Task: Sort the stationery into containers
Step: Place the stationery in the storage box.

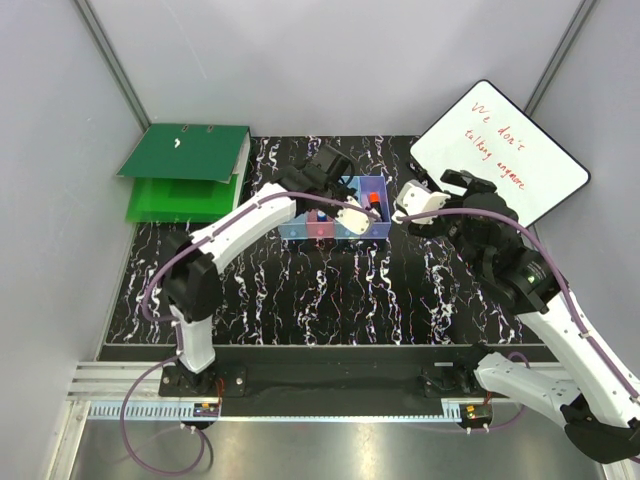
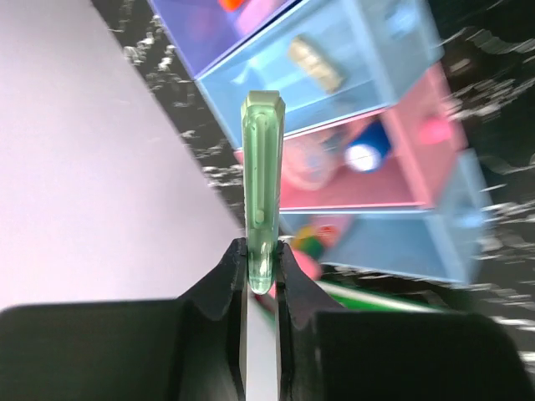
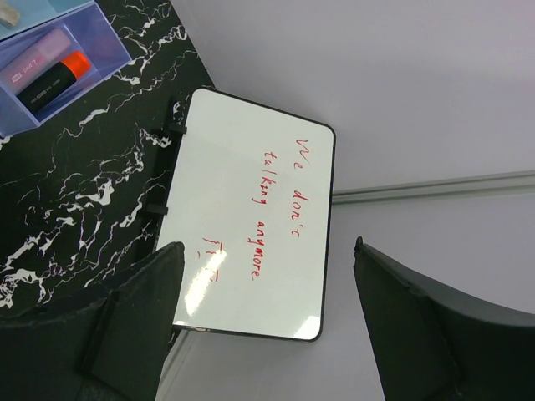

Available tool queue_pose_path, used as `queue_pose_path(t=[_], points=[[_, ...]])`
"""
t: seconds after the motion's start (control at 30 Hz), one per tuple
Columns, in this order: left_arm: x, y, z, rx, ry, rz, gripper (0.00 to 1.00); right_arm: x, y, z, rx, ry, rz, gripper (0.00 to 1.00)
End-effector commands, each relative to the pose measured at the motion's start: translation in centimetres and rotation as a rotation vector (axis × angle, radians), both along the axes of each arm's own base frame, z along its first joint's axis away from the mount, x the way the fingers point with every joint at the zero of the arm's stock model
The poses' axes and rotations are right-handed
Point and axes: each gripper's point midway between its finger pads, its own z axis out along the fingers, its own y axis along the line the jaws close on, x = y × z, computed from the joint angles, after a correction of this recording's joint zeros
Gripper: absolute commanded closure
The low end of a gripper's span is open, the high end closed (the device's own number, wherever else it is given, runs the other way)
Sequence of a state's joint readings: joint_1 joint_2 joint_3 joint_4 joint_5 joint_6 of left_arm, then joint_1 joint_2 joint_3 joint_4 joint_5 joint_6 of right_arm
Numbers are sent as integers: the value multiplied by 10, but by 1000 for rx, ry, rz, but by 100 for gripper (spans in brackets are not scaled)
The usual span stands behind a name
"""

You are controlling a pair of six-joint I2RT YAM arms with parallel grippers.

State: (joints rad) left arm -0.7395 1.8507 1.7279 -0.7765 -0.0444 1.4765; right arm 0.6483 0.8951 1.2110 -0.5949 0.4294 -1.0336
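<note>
The upper blue bin point(image 2: 305, 82) with the beige piece is below my left gripper's fingers. My left gripper will go down toward that bin next and let go of the translucent green piece point(image 2: 262, 184).
My left gripper point(image 2: 262, 247) is shut on a translucent green piece point(image 2: 262, 184), which stands up between the fingers. It hangs above the row of containers point(image 1: 372, 230). The left wrist view shows the purple point(image 2: 196, 33), blue point(image 2: 393, 50), pink point(image 2: 414, 171) and blue point(image 2: 426, 246) bins. A beige piece point(image 2: 316, 64) lies in the upper blue bin, and a blue-capped piece point(image 2: 365, 154) and a clear piece point(image 2: 305, 164) lie in the pink one. In the top view the left gripper point(image 1: 328, 172) is at the row's far side. My right gripper point(image 3: 267, 251) is open and empty over the whiteboard.
A whiteboard point(image 1: 500, 150) with red writing lies at the back right. Green binders point(image 1: 185, 170) are stacked at the back left. The purple bin point(image 3: 109, 58) holds an orange-capped marker point(image 3: 54, 77) and a pink tube point(image 3: 33, 57). Grey walls enclose the black marbled mat point(image 1: 330, 300).
</note>
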Motion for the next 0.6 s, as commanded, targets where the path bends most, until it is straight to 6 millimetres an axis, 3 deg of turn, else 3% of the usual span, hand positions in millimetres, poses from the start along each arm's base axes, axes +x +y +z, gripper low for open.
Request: queue_pose_path(t=[0.0, 0.13, 0.3, 0.57], points=[[34, -16, 8, 147, -148, -226, 100, 3, -8, 19, 11, -63, -38, 11], [52, -25, -14, 220, -184, -356, 100, 4, -10, 22, 15, -71, -45, 11], [70, -36, -26, 283, -234, -498, 100, 6, -11, 22, 19, -72, -50, 11], [78, -45, -46, 252, -175, -630, 100, 4, -14, 20, 31, -78, -58, 10]])
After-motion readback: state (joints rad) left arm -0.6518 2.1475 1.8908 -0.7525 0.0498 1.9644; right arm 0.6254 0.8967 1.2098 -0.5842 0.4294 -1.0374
